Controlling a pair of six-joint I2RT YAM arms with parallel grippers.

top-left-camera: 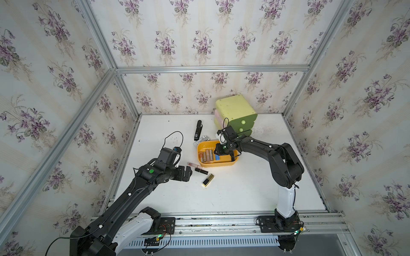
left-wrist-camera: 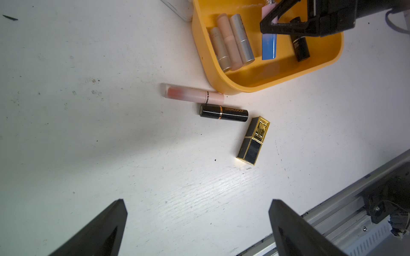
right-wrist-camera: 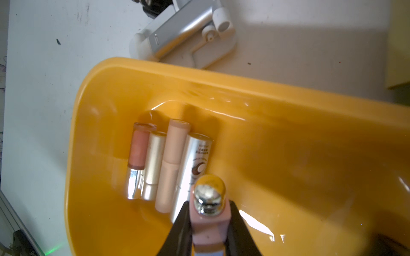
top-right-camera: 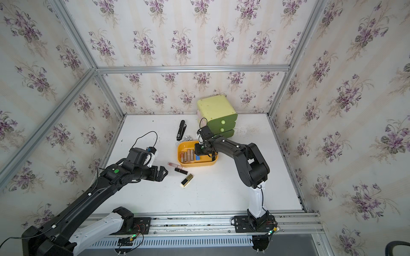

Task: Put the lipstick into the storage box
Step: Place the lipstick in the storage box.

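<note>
The storage box's bottom [right-wrist-camera: 221,158] beside the silver lipstick is bare below, so my right gripper will next lower the pink-and-blue lipstick [right-wrist-camera: 209,221] toward the row of lipsticks and release it there.
The storage box [top-left-camera: 218,164] [top-right-camera: 197,164] is a shallow orange-yellow tray at mid-table. Several lipsticks [right-wrist-camera: 168,164] lie side by side in its left part, and a black one [left-wrist-camera: 300,46] lies nearer its other end. My right gripper [right-wrist-camera: 208,203] [top-left-camera: 219,153] is over the box, shut on a pink-and-blue lipstick [right-wrist-camera: 209,221] [left-wrist-camera: 269,46] with a silver cap; whether it touches the floor is unclear. Three lipsticks lie loose in front of the box: a pink tube [left-wrist-camera: 193,95], a black one [left-wrist-camera: 224,114] and a black-gold square one [left-wrist-camera: 253,141]. My left gripper [left-wrist-camera: 197,201] [top-left-camera: 188,172] hangs open left of them.
A pale yellow-green drawer unit [top-left-camera: 236,115] stands behind the box on the right. A black stapler [top-left-camera: 198,130] and a white-silver device [right-wrist-camera: 184,37] lie behind the box's left end. An aluminium rail [top-left-camera: 221,219] runs along the table's front edge.
</note>
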